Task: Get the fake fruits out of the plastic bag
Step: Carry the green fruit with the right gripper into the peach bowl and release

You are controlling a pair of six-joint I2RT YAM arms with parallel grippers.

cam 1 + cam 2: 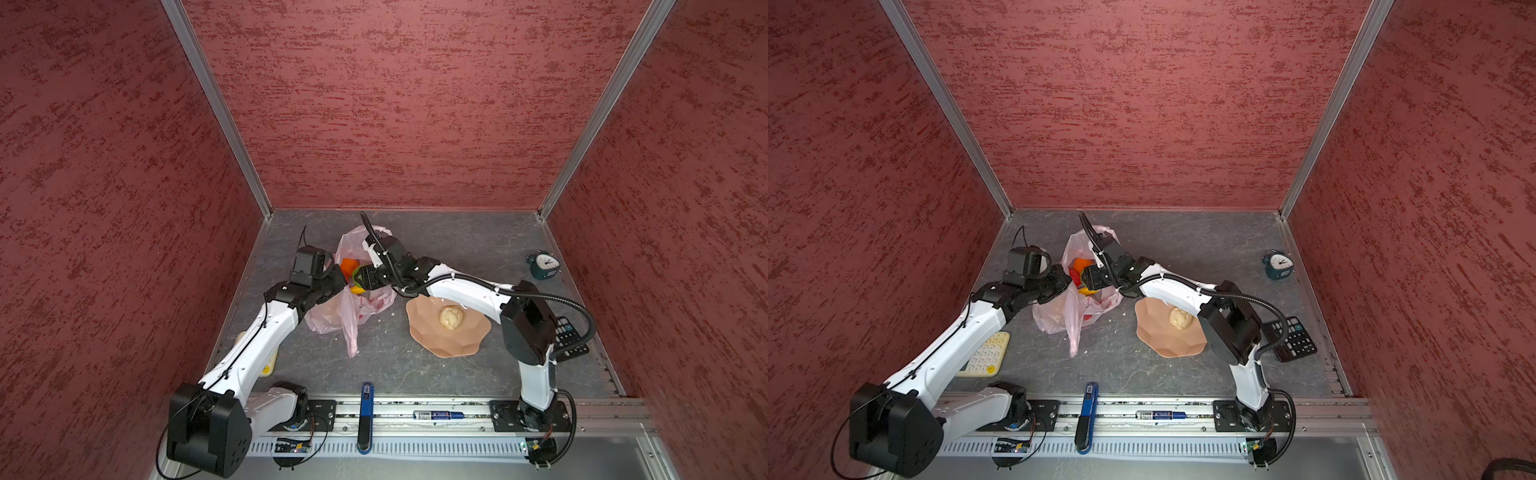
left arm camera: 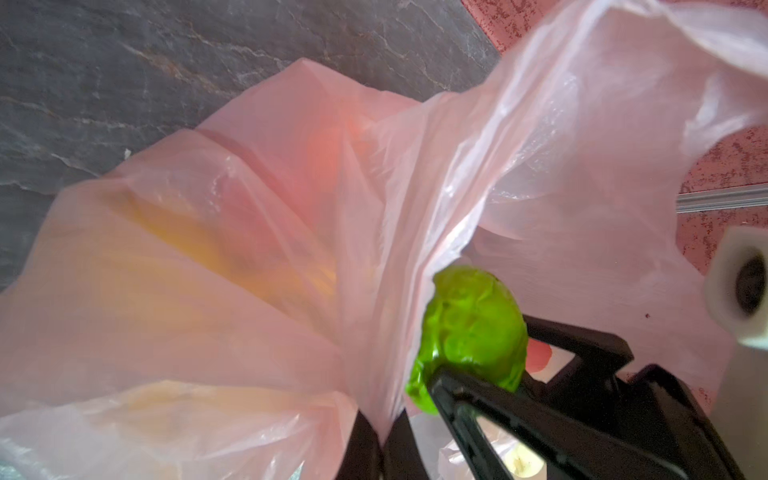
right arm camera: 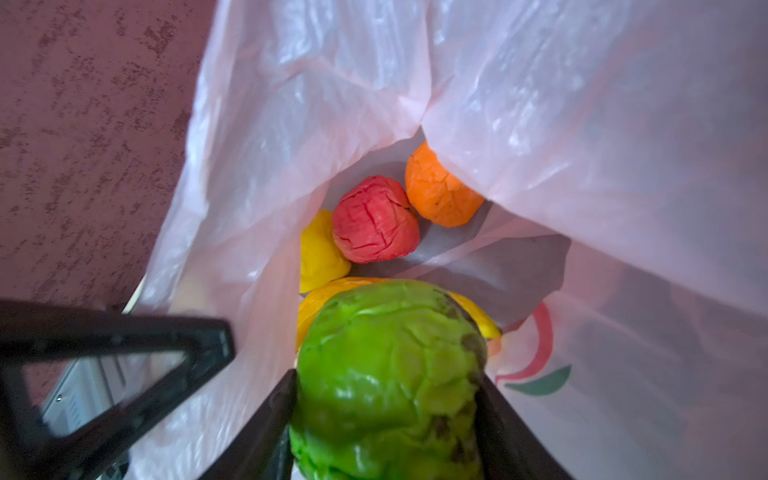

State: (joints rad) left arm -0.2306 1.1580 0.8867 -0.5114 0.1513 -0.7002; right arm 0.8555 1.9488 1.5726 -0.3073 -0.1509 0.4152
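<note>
My right gripper rises from the bag [image 1: 353,320] next, crosses and lowers. It lets go of the green lumpy ball on the peach dish's far part [image 1: 430,312], which the cream ball leaves free.
The pale pink plastic bag [image 1: 353,320] [image 1: 1059,318] lies left of centre with its mouth held up. My left gripper [image 2: 380,440] [image 1: 338,280] is shut on a fold of the bag's rim [image 2: 386,332]. My right gripper [image 3: 388,386] [image 1: 363,278] reaches into the mouth, shut on the green lumpy ball [image 3: 390,374] [image 2: 473,328]. Deeper inside lie the red ball [image 3: 374,220], orange ball [image 3: 438,187], yellow ball [image 3: 320,253] and, partly hidden under the green ball, the yellow banana [image 3: 316,307]. A cream ball [image 1: 451,317] rests in the peach dish [image 1: 436,347].
A teal alarm clock [image 1: 544,264] stands at the far right, a black keypad [image 1: 569,336] near the right arm. A cream calculator [image 1: 986,355] lies under the left arm. A blue tool [image 1: 365,415] and a marker [image 1: 440,414] sit on the front rail. Red walls enclose three sides.
</note>
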